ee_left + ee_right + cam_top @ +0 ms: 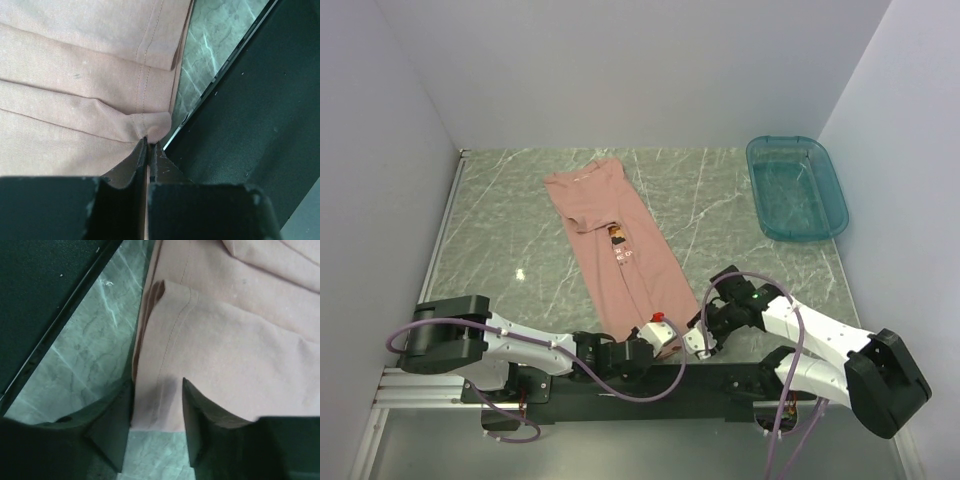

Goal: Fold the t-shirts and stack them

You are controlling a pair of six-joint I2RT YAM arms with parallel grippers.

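Note:
Next, my left gripper lifts outward past the print. It then lets go of the t-shirt's hem corner over the folded flap (588,219) beyond it, because the t-shirt lies in a long strip.
A dusty salmon-pink t-shirt (610,240) lies folded into a long strip on the marble table (500,230), collar at the far end and hem near the arms. A small print shows at its middle. My left gripper (656,335) is low at the hem's near end. In the left wrist view the left gripper (149,142) is shut on a pinched corner of the t-shirt (75,75). My right gripper (699,340) sits just right of it. In the right wrist view the right gripper (156,385) is open, its fingers either side of the t-shirt's (225,355) stitched hem corner.
A teal plastic bin (797,187) stands at the back right. The black base plate (720,378) runs along the near table edge, right beside both grippers. White walls close in the left, back and right sides.

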